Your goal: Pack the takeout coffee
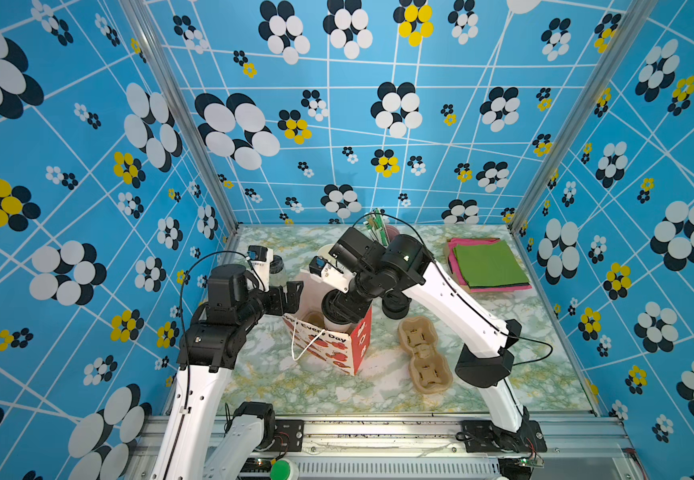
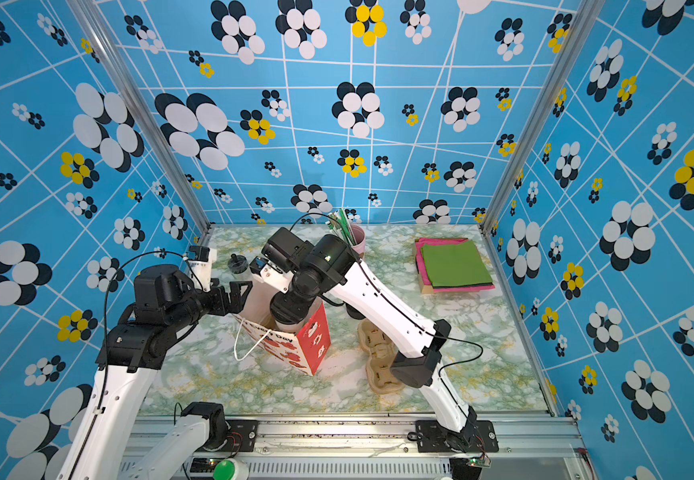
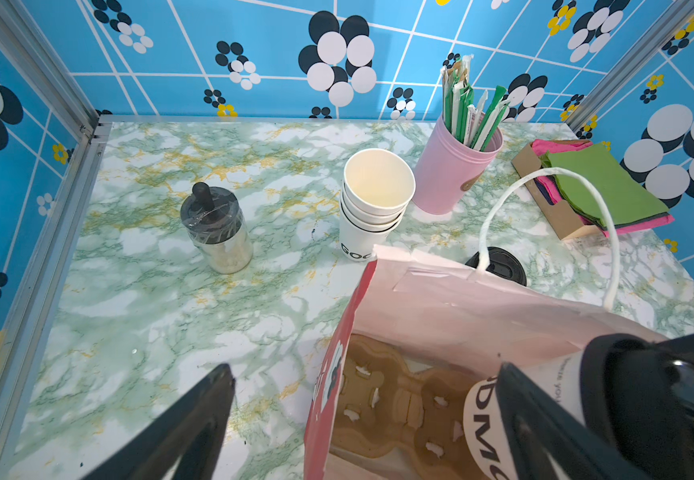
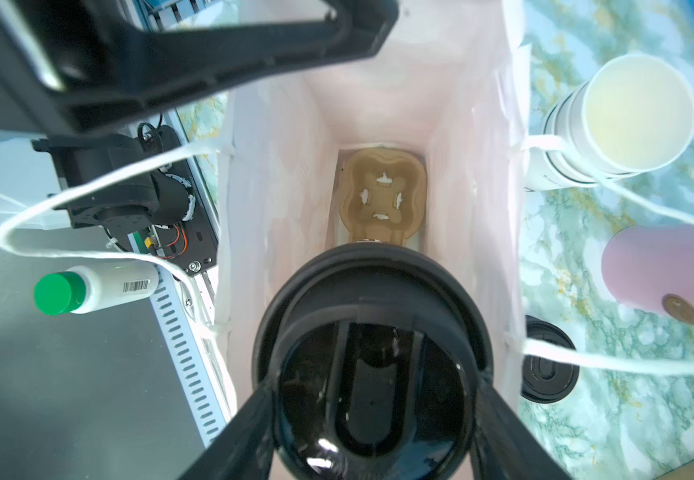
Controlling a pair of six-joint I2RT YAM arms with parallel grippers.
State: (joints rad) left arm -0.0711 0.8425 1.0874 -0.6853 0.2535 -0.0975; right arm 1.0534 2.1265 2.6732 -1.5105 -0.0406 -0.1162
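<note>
My right gripper lowers straight down between the bag's sides next and releases the cup in the cup carrier's pocket, since that pocket lies below the hanging cup.
The takeout coffee (image 4: 372,332), a white cup (image 3: 478,428) with dark lettering and a black lid, hangs partly inside the open red paper bag (image 1: 337,349). My right gripper (image 4: 372,419) is shut on its lid from above, one finger on each side. A brown cup carrier (image 4: 382,195) lies on the bag's floor. The lid hides its near pocket, so I cannot tell whether the cup touches it. My left gripper (image 3: 364,380) is open and straddles the bag's left wall. One finger (image 3: 220,386) is outside the bag, the other is by the cup.
A second cup carrier (image 1: 424,353) lies right of the bag. A pile of black lids (image 1: 395,307), stacked lidless cups (image 3: 374,199), a pink straw holder (image 3: 449,170) and a jar (image 3: 216,228) stand behind it. Napkins (image 1: 488,264) sit back right.
</note>
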